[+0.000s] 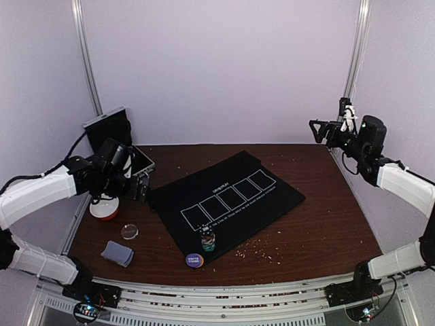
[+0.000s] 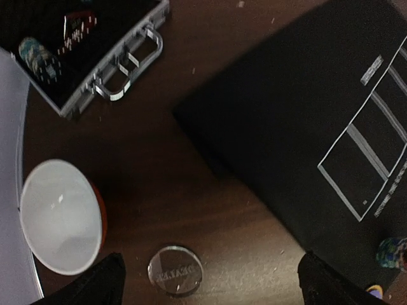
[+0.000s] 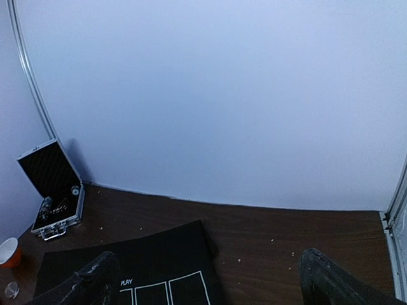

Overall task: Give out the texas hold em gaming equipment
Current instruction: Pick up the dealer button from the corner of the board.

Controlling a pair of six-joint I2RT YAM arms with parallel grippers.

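The clear disc (image 1: pixel 130 232) (image 2: pixel 175 271) is nearer one finger than the other. I will next move my left gripper down around it, going a little to the left in the wrist view.
A clear "dealer" disc (image 1: pixel 130 232) lies on the wood at the left, with a grey-blue card deck (image 1: pixel 117 253) near the front edge. A short multicoloured chip stack (image 1: pixel 208 240) stands on the mat's front corner, and a purple-and-orange disc (image 1: pixel 194 260) lies just in front of it. My left gripper (image 1: pixel 141 186) is open and empty, hovering above the clear disc (image 2: pixel 175 271), which sits just inside its left finger (image 2: pixel 95 283). More chips (image 2: pixel 38 57) lie in the open case. My right gripper (image 1: pixel 318 129) is open and empty, raised high at the far right.
A black felt mat (image 1: pixel 224 197) with five white card boxes covers the table's middle. The open silver case (image 1: pixel 115 129) stands at the back left. A red-and-white bowl (image 1: pixel 105 207) sits under my left arm, next to the clear disc. Crumbs dot the wood.
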